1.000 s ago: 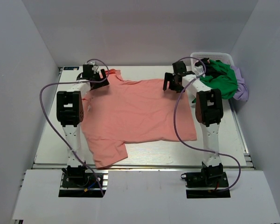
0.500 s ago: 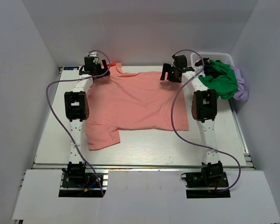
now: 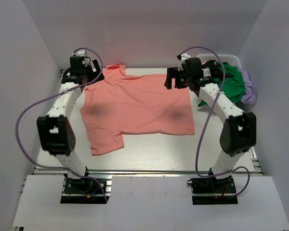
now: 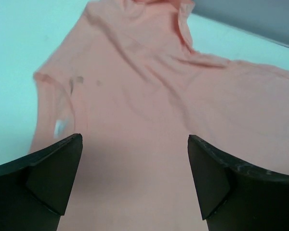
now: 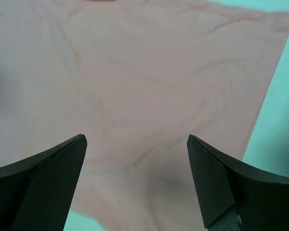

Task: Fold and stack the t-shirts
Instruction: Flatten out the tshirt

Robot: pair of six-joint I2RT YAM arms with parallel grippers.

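Note:
The near sleeve sticks out from the shirt's body toward my base, so my left gripper will move back and down onto that sleeve's outer cuff corner (image 3: 94,152).
The salmon-pink t-shirt (image 3: 137,106) lies spread flat on the table, collar toward the far left; it fills the left wrist view (image 4: 149,110) and the right wrist view (image 5: 149,82). My left gripper (image 3: 89,74) hangs open and empty above its far left corner near the collar. My right gripper (image 3: 176,79) hangs open and empty above its far right corner. A bright green t-shirt (image 3: 229,82), a lilac one (image 3: 249,91) and a dark one (image 3: 209,65) are heaped at the far right.
A white lattice basket (image 3: 226,58) stands at the back right under the heaped shirts. White walls close the table on three sides. Bare table (image 3: 154,149) shows in front of the pink shirt.
Both arms drew the pink shirt toward the far edge, let go and rose. The shirt now lies flatter, with its hem farther from the front edge.

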